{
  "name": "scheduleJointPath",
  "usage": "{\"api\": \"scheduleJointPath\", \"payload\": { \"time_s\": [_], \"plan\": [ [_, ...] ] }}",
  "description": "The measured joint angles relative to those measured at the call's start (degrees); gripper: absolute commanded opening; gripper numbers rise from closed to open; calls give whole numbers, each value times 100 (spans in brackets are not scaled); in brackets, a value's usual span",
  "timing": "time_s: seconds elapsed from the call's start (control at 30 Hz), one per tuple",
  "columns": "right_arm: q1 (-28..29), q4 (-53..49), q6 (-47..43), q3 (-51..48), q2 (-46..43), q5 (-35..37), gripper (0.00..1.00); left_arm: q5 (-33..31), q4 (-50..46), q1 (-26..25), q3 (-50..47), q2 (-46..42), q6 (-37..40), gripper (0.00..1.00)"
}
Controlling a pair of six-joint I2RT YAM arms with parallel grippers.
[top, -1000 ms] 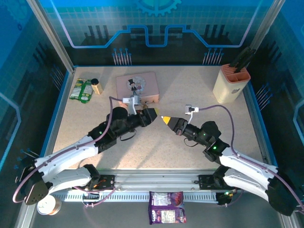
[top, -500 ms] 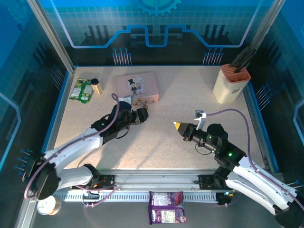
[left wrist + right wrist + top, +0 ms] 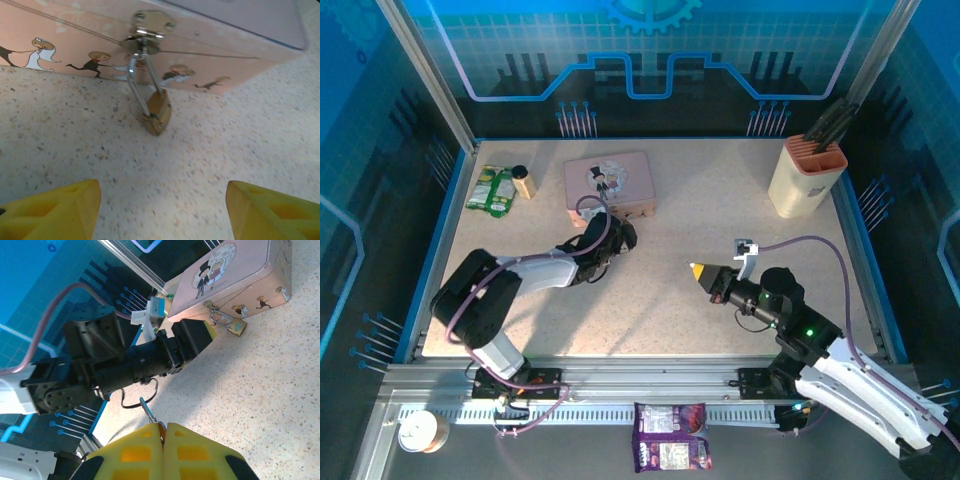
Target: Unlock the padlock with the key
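My left gripper will next ease its open fingers outward and down to both sides of the padlock's brass body (image 3: 159,112) and close, because the body hangs outward of my left gripper and below it.
The small brass padlock (image 3: 156,112) hangs by its silvery shackle from the hasp on the front of the pink tin (image 3: 65,35), its body resting on the tabletop. My left gripper (image 3: 162,210) is open, its yellow fingers (image 3: 50,210) wide apart a short way in front of the padlock, touching nothing. From above, the left gripper (image 3: 620,237) sits just before the tin (image 3: 610,180). My right gripper (image 3: 163,427) is shut on the thin grey key (image 3: 149,413), whose blade sticks out past the fingertips. It hovers mid-table (image 3: 698,270), right of the padlock (image 3: 236,326).
A beige holder with an orange top (image 3: 807,175) stands at the back right. A green packet (image 3: 492,190) and a small bottle (image 3: 524,182) lie at the back left. A purple packet (image 3: 670,440) rests on the front rail.
The two grippers, close together mid-table a second ago, have parted. The left one has moved up to the tin's front while its arm's elbow swung rightward and back, over the table. The right one has drawn back right with the key.
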Motion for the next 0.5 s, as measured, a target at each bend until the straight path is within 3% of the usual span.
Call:
{"api": "scheduleJointPath", "payload": {
  "time_s": [0.2, 0.5],
  "plan": [
    [0, -20, 81, -221, -282, -42, 0, -39, 769, 98, 125, 852, -293, 65],
    [0, -11, 96, -258, -450, -153, 0, -278, 863, 146, 785, 1410, -529, 58]
  ]
}}
